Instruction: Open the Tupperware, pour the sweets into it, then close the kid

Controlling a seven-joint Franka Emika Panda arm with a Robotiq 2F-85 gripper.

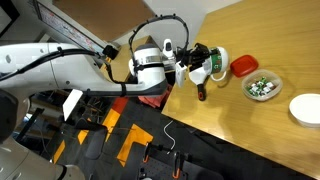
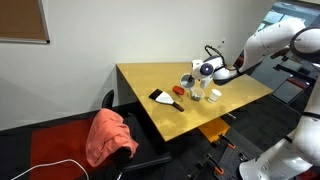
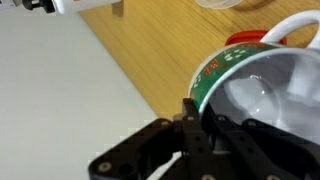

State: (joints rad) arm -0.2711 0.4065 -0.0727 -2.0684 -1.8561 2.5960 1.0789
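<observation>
The mug (image 3: 262,92) hangs empty and tilted above the table, so my gripper will turn to level it and lower it onto the tabletop beside the red lid to release.
My gripper (image 1: 203,66) is shut on the rim of a white mug with a green patterned band (image 1: 214,64), held tilted above the wooden table (image 1: 250,30). In the wrist view one finger is inside the mug (image 3: 262,92) and one outside at my gripper (image 3: 196,116); the mug's inside looks empty. A red lid (image 1: 243,66) lies just beyond the mug and shows in the wrist view (image 3: 240,40). A clear round container (image 1: 262,87) holds green and white sweets. In an exterior view my gripper (image 2: 212,72) hovers over the table's far side.
A white round dish (image 1: 305,108) sits at the table's edge. A small dark and red object (image 1: 200,94) lies below the mug. A black brush (image 2: 160,96) and a red item (image 2: 177,90) lie on the table. A chair with a pink cloth (image 2: 110,135) stands beside it.
</observation>
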